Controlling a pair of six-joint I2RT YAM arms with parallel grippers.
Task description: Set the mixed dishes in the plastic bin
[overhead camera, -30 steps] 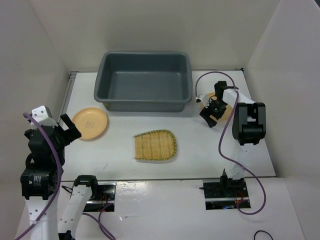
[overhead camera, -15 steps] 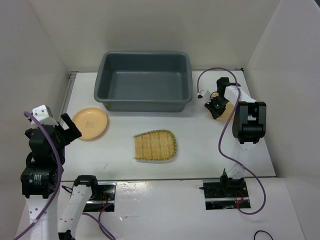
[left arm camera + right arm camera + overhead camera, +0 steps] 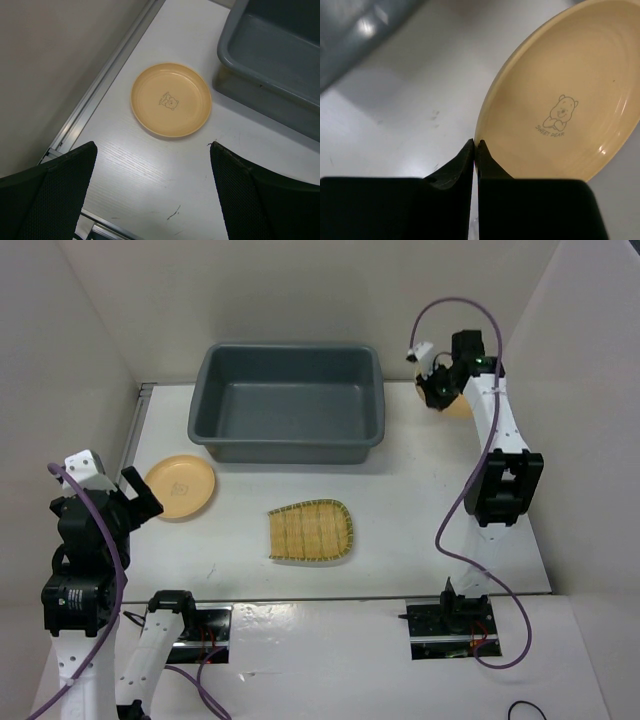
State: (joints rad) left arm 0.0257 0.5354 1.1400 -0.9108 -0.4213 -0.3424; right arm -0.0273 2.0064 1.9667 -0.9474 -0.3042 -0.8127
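Note:
My right gripper goes up and to the left in the top view next, over the bin's rim, then down inside, because the plate with the bear print hangs outside the bin.
My right gripper (image 3: 437, 390) (image 3: 476, 145) is shut on the rim of a yellow-tan plate (image 3: 459, 404) (image 3: 560, 100) with a bear print. It holds the plate tilted in the air, beside the far right corner of the dark grey plastic bin (image 3: 290, 348) (image 3: 360, 30). A second yellow-tan plate (image 3: 180, 486) (image 3: 171, 99) lies flat on the table left of the bin (image 3: 265, 65). My left gripper (image 3: 140, 498) (image 3: 152, 145) hangs open just short of it, with nothing between its fingers. A woven bamboo tray (image 3: 311, 531) lies on the table in front of the bin.
White walls close in the table on the left, back and right. A metal rail (image 3: 107, 80) runs along the table's left edge near the left plate. The right arm's purple cable (image 3: 455, 510) loops over the right side of the table.
The right gripper has shut on the plate's rim and lifted it from the table, moving up and toward the back beside the bin. The left arm has not moved.

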